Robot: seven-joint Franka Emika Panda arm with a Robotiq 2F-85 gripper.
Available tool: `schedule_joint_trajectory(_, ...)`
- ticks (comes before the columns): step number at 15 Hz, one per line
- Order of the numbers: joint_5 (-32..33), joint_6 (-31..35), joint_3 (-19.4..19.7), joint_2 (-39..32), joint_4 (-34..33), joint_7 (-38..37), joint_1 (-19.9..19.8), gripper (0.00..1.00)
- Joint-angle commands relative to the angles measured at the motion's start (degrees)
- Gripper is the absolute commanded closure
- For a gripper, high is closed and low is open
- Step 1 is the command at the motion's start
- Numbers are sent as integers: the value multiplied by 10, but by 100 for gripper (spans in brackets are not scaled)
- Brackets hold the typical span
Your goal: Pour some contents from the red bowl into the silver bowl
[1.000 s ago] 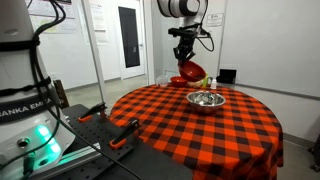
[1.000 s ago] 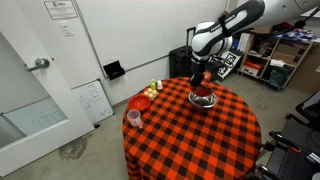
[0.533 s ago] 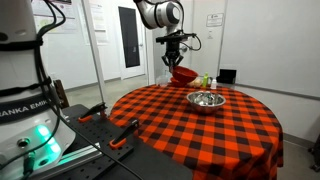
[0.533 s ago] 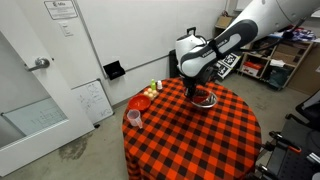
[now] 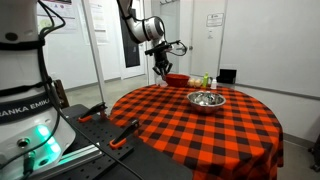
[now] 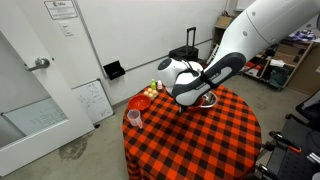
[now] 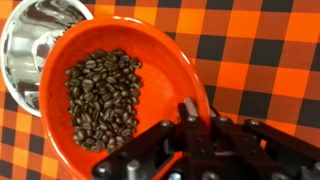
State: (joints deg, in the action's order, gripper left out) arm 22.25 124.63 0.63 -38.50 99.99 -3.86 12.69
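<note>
My gripper moves down and away from the silver bowl [image 5: 205, 99] onto the open checked cloth [image 5: 172, 98] beside it next to release the red bowl's rim, because that cloth patch stands empty.
My gripper [image 7: 186, 118] is shut on the rim of the red bowl [image 7: 150, 60], which holds dark coffee beans [image 7: 100, 95] and sits about level. In the wrist view the silver bowl [image 7: 35, 40] lies under and beyond the red bowl's upper left edge. In an exterior view the gripper [image 5: 162, 70] holds the red bowl [image 5: 176, 79] above the table, to the left of and behind the silver bowl [image 5: 205, 99], which rests on the checked cloth. In an exterior view the arm [image 6: 195, 80] partly hides the held bowl.
The round table [image 5: 190, 125] has a red and black checked cloth. A second red bowl [image 6: 141, 102] and a clear cup [image 6: 133, 118] stand near its edge. Small green and yellow items [image 5: 205, 80] and a black box [image 5: 227, 76] are at the far side.
The gripper has carried the red bowl away from above the silver bowl, leftward in an exterior view, and the bowl has tipped back from tilted to level.
</note>
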Motion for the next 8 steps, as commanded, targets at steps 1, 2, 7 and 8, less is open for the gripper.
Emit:
schedule_joint_trajectory(1,32,12,8,-40,-32,-29,26,99)
schedule_joint_trajectory(2,34,17,6,-48,-34,-27,31,99)
schedule_joint_trajectory(7,49,67,7,-90,-41,-25,58,99)
schedule_joint_trajectory(8,52,77,9,-99,-44,-25,62,99)
